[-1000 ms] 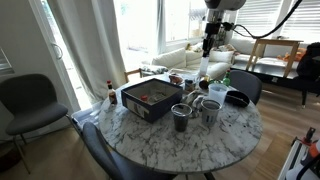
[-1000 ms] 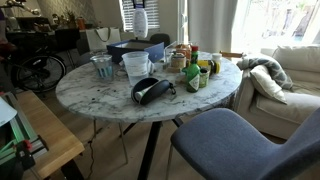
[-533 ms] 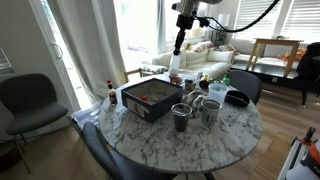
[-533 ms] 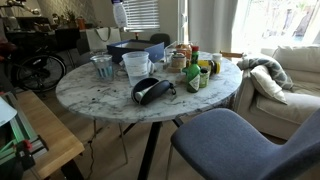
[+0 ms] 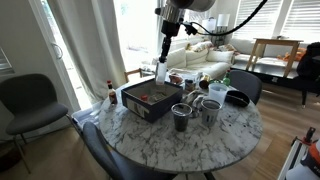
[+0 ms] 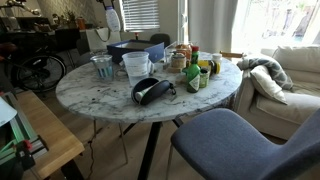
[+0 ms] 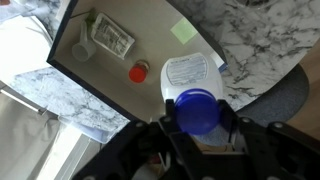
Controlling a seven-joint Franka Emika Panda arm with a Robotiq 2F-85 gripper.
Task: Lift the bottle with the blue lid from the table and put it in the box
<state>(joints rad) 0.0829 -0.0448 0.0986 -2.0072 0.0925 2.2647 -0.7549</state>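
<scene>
I will turn my gripper and lower it toward the left in the wrist view next, to release the bottle on the bottom of the box by the packet, because that spot is bare.
My gripper is shut on the bottle with the blue lid, a whitish bottle hanging upright in the air over the far edge of the box. In the wrist view the blue lid sits between my fingers, and the bottle's labelled body points down at the box floor, which holds a red cap, a packet and a green note. In an exterior view the bottle hangs high above the box. The box stands on the marble table.
Metal cups stand beside the box. A small dark bottle with a red top stands on its other side. Plastic cups, a black headset-like object and a cluster of bottles crowd the table. Chairs ring it.
My gripper has carried the bottle sideways through the air from above the cluster of items to above the box. The bottle stays gripped.
</scene>
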